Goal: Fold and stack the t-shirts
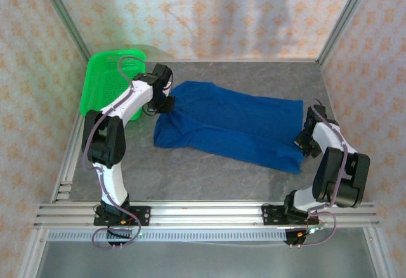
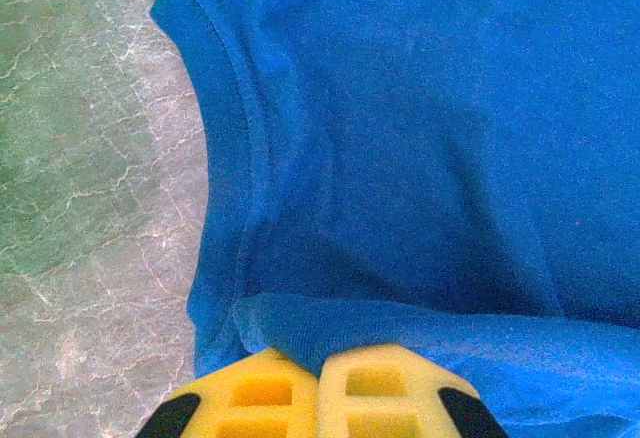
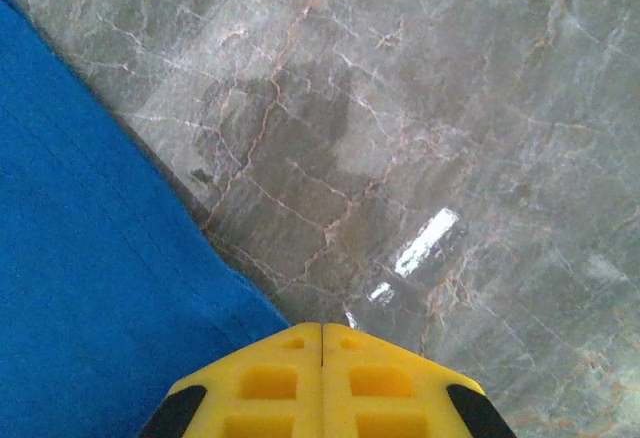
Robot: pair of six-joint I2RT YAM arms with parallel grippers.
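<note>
I should move my left gripper a little outward and let go of the t-shirt's raised fold onto the flat blue cloth (image 1: 179,97), because that cloth lies spread just outward of the gripper's fingers.
The royal-blue t-shirt (image 1: 235,125) lies spread across the middle of the table, print hidden, its left end bunched. My left gripper (image 1: 166,105) sits at that left end. In the left wrist view its yellow fingers (image 2: 320,363) are shut, with a raised fold of the blue cloth (image 2: 420,138) pinched at their tips. My right gripper (image 1: 303,143) is at the shirt's right edge, near the front corner. In the right wrist view its fingers (image 3: 322,330) are pressed together over bare table. The flat blue cloth (image 3: 90,258) runs under the left finger, and nothing shows between the tips.
A green plastic basket (image 1: 104,81) stands at the back left, just behind the left arm. The grey marbled table (image 1: 209,176) is walled by patterned panels on three sides. Aluminium rails (image 1: 203,211) carry both arm bases along the near edge.
</note>
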